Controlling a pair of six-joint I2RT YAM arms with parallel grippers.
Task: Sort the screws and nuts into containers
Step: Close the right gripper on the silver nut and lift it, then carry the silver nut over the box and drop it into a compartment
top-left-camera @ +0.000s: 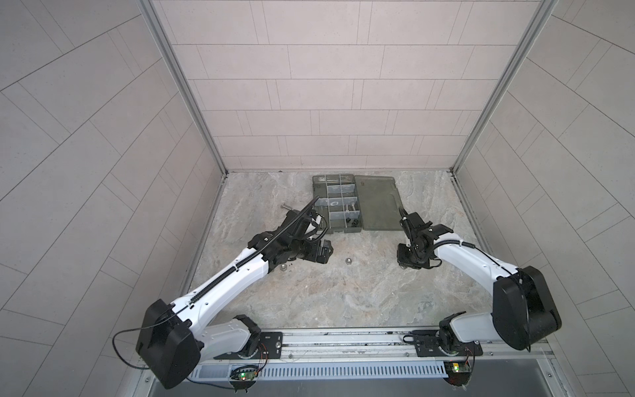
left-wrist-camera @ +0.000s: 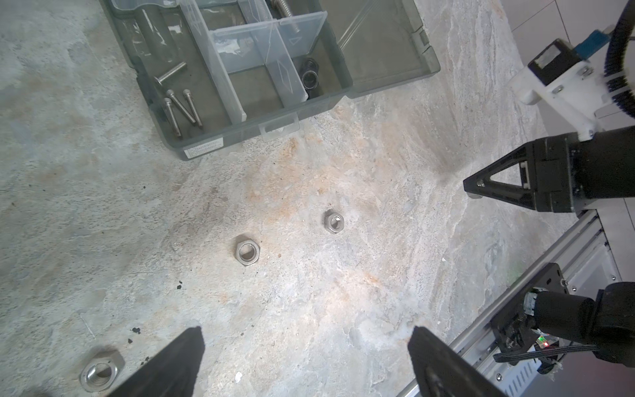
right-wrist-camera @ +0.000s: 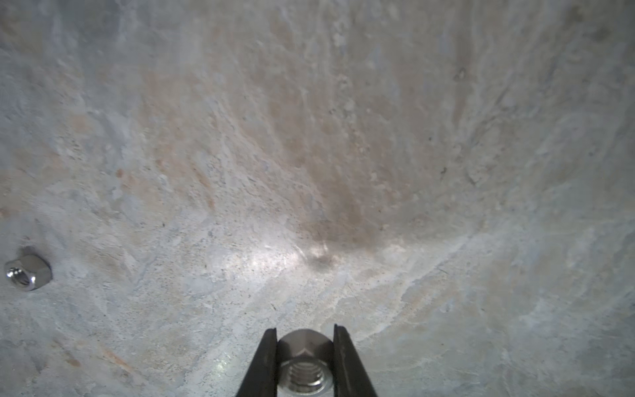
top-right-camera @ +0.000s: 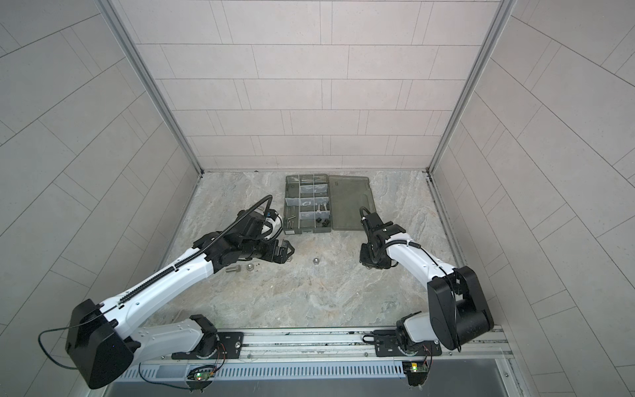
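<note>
The empty near compartment [top-left-camera: 337,223] beside the black nuts lies outward of the robot's right gripper, so the gripper will lift up, swing over it and release the silver hex nut.
My right gripper [right-wrist-camera: 305,335] is shut on a silver hex nut [right-wrist-camera: 304,361], held up above the stone table top; in both top views it points down at the right [top-left-camera: 407,264] [top-right-camera: 370,264]. My left gripper [left-wrist-camera: 305,338] hangs open over bare table, with nothing between its fingers [top-left-camera: 319,256] [top-right-camera: 283,253]. Three silver nuts lie loose near it [left-wrist-camera: 247,253] [left-wrist-camera: 334,221] [left-wrist-camera: 101,371]. The containers are compartments of the grey-green organizer box [top-left-camera: 319,220] [top-right-camera: 292,227] [left-wrist-camera: 240,137]. One compartment holds thin screws [left-wrist-camera: 182,106], another black nuts [left-wrist-camera: 309,75].
The box's open lid [top-left-camera: 378,202] [top-right-camera: 350,202] lies flat to its right. A thick bolt [top-left-camera: 285,206] lies left of the box, another [top-right-camera: 232,269] by my left forearm. A plain hex nut [top-left-camera: 348,262] [top-right-camera: 314,261] [right-wrist-camera: 29,273] sits between the grippers. A metal rail [top-left-camera: 343,338] runs along the front edge.
</note>
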